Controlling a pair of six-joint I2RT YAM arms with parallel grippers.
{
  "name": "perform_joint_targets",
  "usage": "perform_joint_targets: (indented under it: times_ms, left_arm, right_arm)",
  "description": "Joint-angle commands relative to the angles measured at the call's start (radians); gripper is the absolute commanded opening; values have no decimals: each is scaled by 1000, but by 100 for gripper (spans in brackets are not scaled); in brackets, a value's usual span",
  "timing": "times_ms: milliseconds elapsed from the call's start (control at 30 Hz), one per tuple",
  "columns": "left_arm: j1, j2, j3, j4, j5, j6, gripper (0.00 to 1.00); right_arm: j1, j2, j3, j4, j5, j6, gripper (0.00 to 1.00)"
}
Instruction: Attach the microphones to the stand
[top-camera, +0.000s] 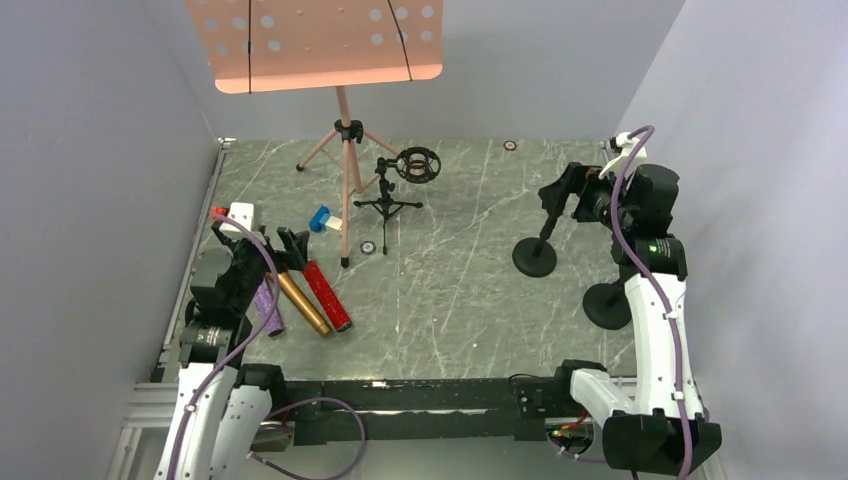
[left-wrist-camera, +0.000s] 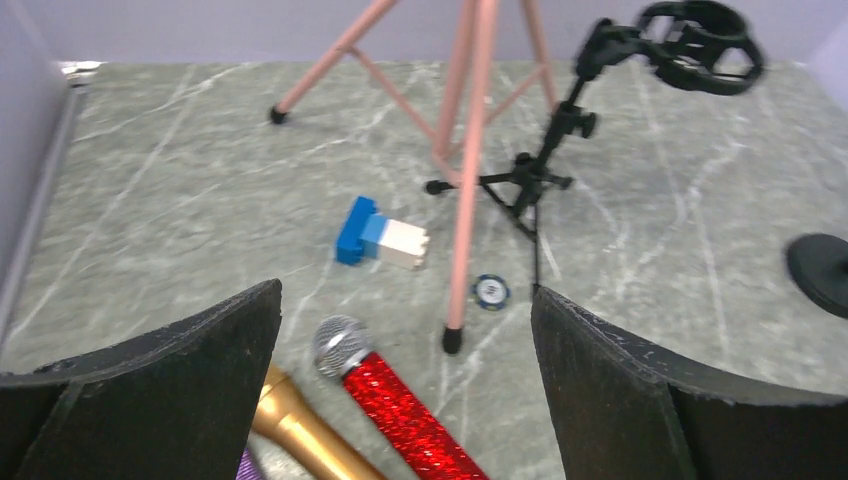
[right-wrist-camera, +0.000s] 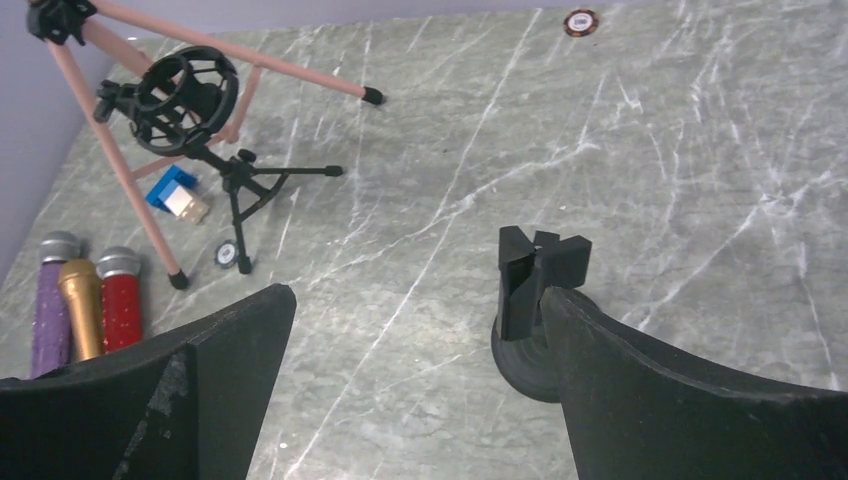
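Note:
The tripod stand crowds the pink music stand's legs, so next my left gripper needs to move outward from the microphones and close on the tripod's upper post (top-camera: 384, 178) (left-wrist-camera: 575, 98).
Three microphones lie side by side at the left of the table: purple (top-camera: 268, 308), gold (top-camera: 303, 303) and glittery red (top-camera: 328, 297). My left gripper (top-camera: 262, 243) hovers open high above their heads; in its wrist view the red microphone (left-wrist-camera: 400, 410) and gold microphone (left-wrist-camera: 300, 430) lie between its open fingers (left-wrist-camera: 405, 300). A small black tripod stand (top-camera: 388, 205) with a ring shock mount (top-camera: 417, 165) stands mid-table. My right gripper (top-camera: 568, 190) hangs open above a round-base stand with an empty clip (right-wrist-camera: 540, 270).
A pink music stand (top-camera: 345, 150) rises behind the microphones, one of its legs (left-wrist-camera: 462, 250) close to the red one. A blue-and-white block (top-camera: 322, 220) and a poker chip (top-camera: 368, 247) lie near it. A second round black base (top-camera: 607, 305) sits by the right arm. Walls close in on both sides.

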Motion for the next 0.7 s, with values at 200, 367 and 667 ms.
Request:
perform_joint_targets:
  times_ms: [200, 367, 667]
  left_arm:
    - [-1, 95, -20, 216, 390, -171, 99]
    - [-68, 212, -62, 349, 451, -368, 99]
    - [-441, 484, 150, 145, -11, -262, 99]
  right_arm:
    - [25, 50, 42, -34, -532, -315, 100]
    - [150, 100, 77, -140, -488, -477, 100]
    - [192, 104, -62, -222, -625, -768, 100]
